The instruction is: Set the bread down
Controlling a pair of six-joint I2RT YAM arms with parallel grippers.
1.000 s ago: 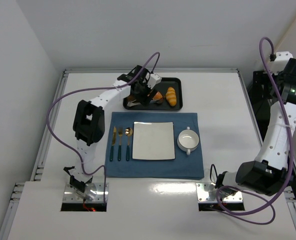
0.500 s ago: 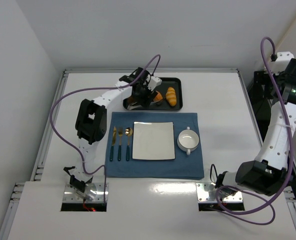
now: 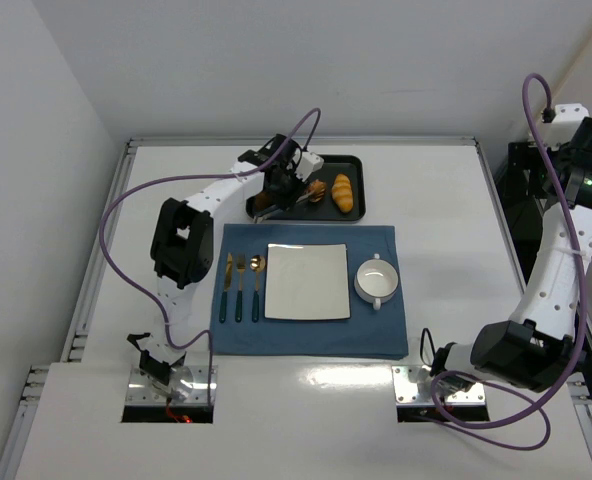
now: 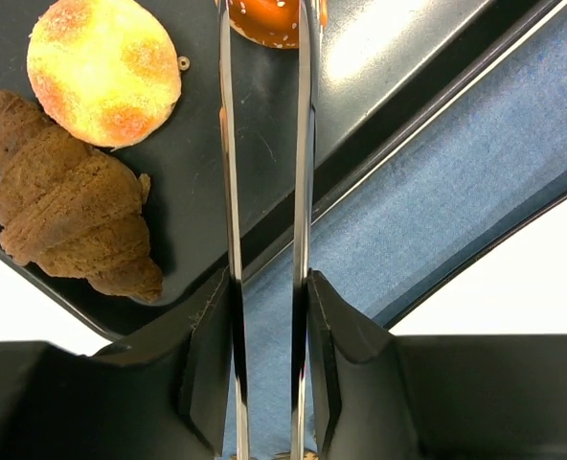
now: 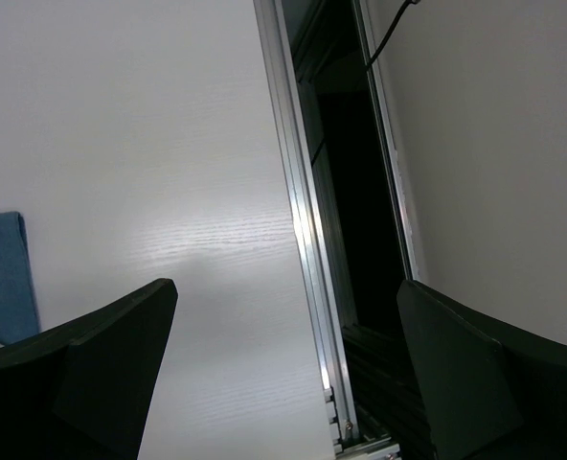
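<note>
The bread should next go up and back with the left gripper, then down onto the empty square white plate, which lies back from the gripper, to be released there.
The bread, a glossy orange-brown bun, lies in the black tray at the top edge of the left wrist view. My left gripper is shut on metal tongs. The two tong arms reach forward and flank the bun on both sides, touching it. From above the left gripper is over the tray's left half and the bun shows just right of it. My right gripper is open and empty, raised beside the table's right edge.
The tray also holds a round pale yellow bun, a brown croissant and a long yellow roll. On the blue mat are a square white plate, a white bowl and cutlery.
My left gripper has shifted slightly right over the tray, bringing the tong tips around the bun. The right arm has not moved.
</note>
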